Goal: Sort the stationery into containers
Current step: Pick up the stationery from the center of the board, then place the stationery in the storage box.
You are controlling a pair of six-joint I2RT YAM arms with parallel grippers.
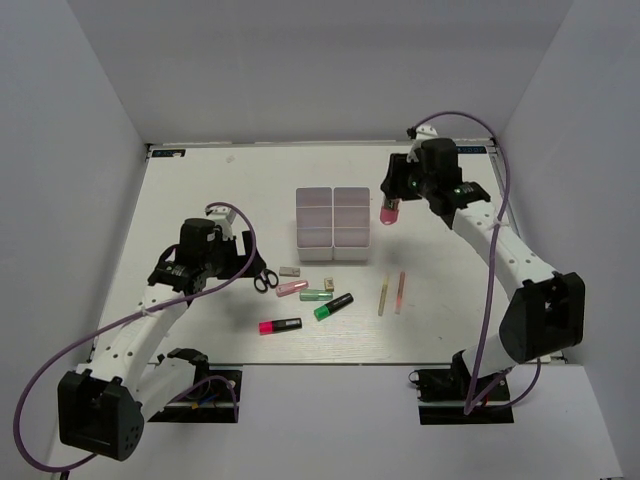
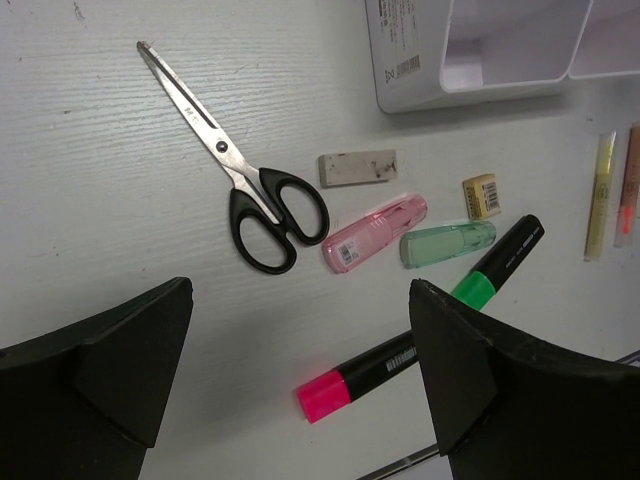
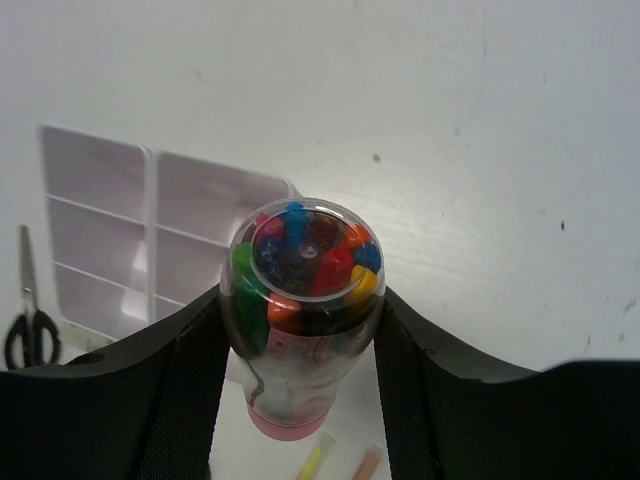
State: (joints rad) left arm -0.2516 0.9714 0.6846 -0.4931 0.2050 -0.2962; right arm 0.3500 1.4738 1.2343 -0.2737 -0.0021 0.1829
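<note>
The robot's right gripper needs to turn while it swings sideways over the containers, then lower the fat clear tube with the pink bottom into the empty far bin nearest the tube.
My right gripper (image 1: 392,200) is shut on the fat pink tube (image 3: 305,300), a clear tube with a pink cap, filled with coloured pieces. It hangs above the table just right of the containers (image 1: 332,225), a block of white square bins. My left gripper (image 2: 300,330) stands open over the table, nothing between its fingers. Just ahead of it lie the pink highlighter (image 2: 360,375), the black-handled scissors (image 2: 240,180), a pink marker (image 2: 375,232), a green marker (image 2: 447,243) and the green highlighter (image 2: 497,265). Two thin sticks (image 1: 392,294) lie right of them.
A grey eraser (image 2: 357,168) and a small yellow eraser (image 2: 481,195) lie between the markers and the containers (image 2: 480,50). White walls enclose the table on three sides. The items sit in a loose row near the front edge (image 1: 330,364).
</note>
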